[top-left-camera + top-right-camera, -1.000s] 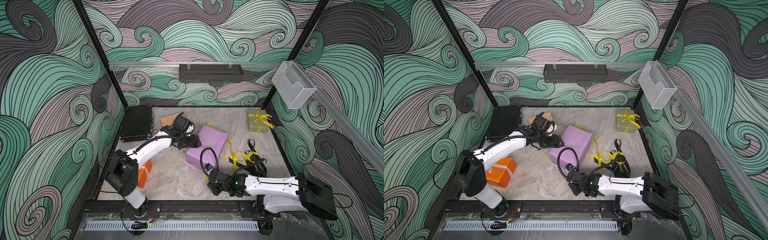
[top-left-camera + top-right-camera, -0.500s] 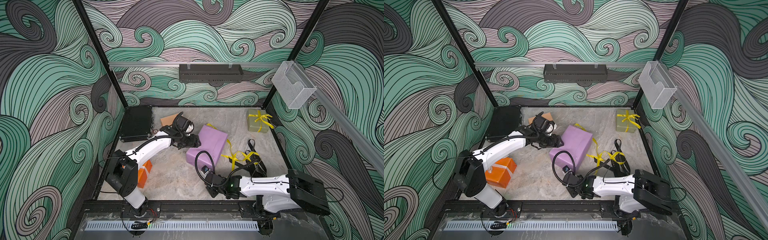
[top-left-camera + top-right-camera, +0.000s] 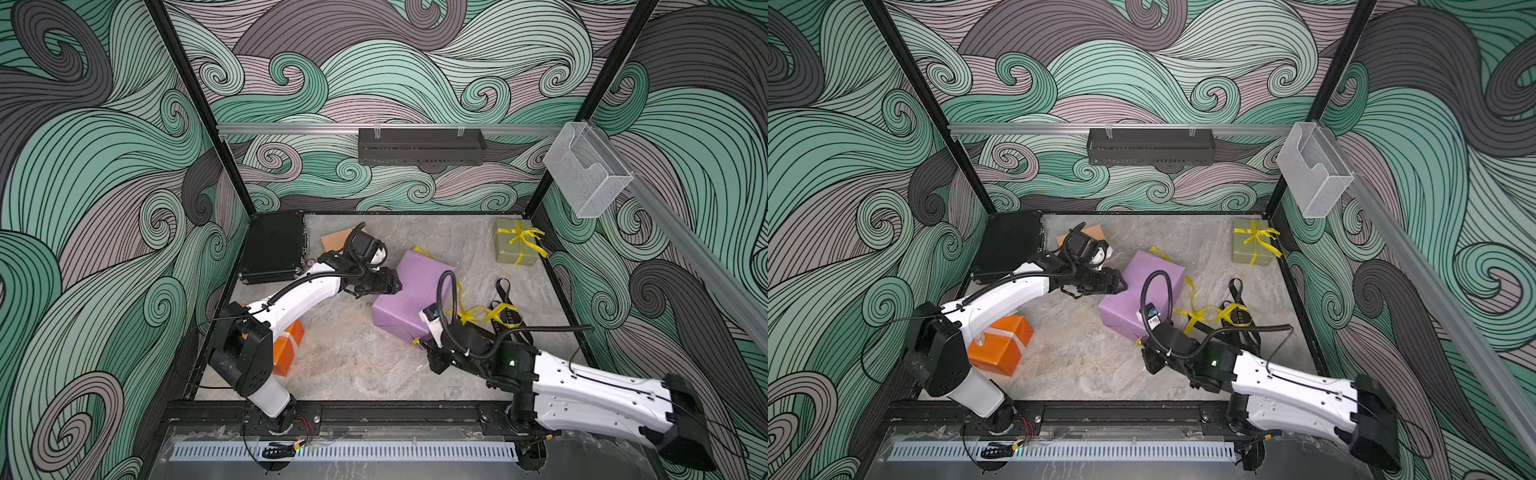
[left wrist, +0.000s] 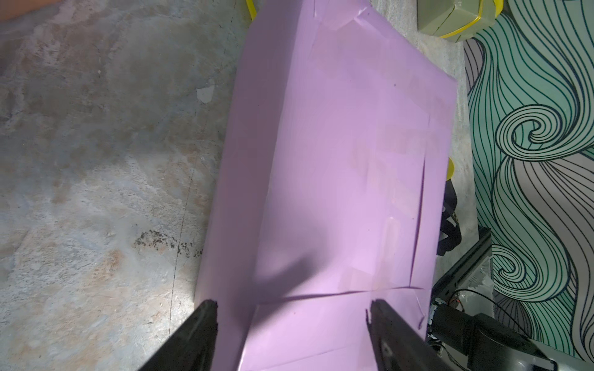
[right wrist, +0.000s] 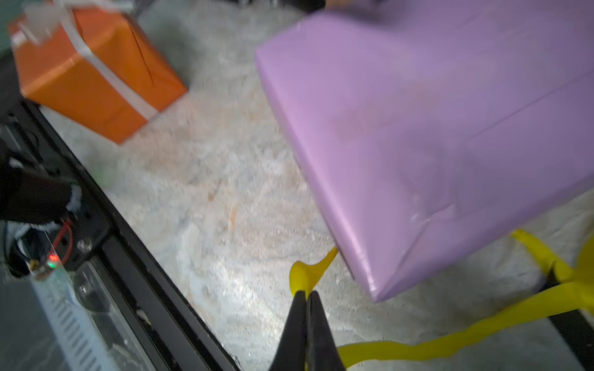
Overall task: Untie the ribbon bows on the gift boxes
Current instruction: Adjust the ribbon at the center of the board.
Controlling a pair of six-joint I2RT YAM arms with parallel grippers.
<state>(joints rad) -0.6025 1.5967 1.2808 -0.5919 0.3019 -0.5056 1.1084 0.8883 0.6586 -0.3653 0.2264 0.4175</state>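
Observation:
I should next pull my right gripper up and outward toward the olive-green box [image 3: 515, 247] and let go of the ribbon's end, because the yellow ribbon still runs from under the purple box [image 3: 411, 291].
The large purple gift box [image 3: 411, 291] lies mid-table, bare on top. My left gripper [image 4: 291, 308] stands open, its fingers either side of the box's near-left corner [image 3: 1121, 286]. My right gripper [image 5: 307, 294] is shut on the end of a yellow ribbon [image 5: 302, 276] that runs out from under the purple box's front corner [image 3: 415, 341]. More of that ribbon lies loose at the box's right [image 3: 478, 311], across a black ribbon [image 3: 505, 291]. The olive-green box [image 3: 515, 247] still carries a tied yellow bow [image 3: 525, 237]. A white ribbon [image 5: 106, 74] wraps the orange box [image 5: 90, 70].
A black hard case [image 3: 274, 249] lies at the back left, with a tan box [image 3: 336, 239] beside it, partly behind my left wrist. The orange box [image 3: 286, 349] sits under my left arm. The black front rail [image 3: 374, 411] runs close to my right gripper.
My right gripper's jaws have closed on the yellow ribbon end, and the right arm has risen. The left arm has not moved.

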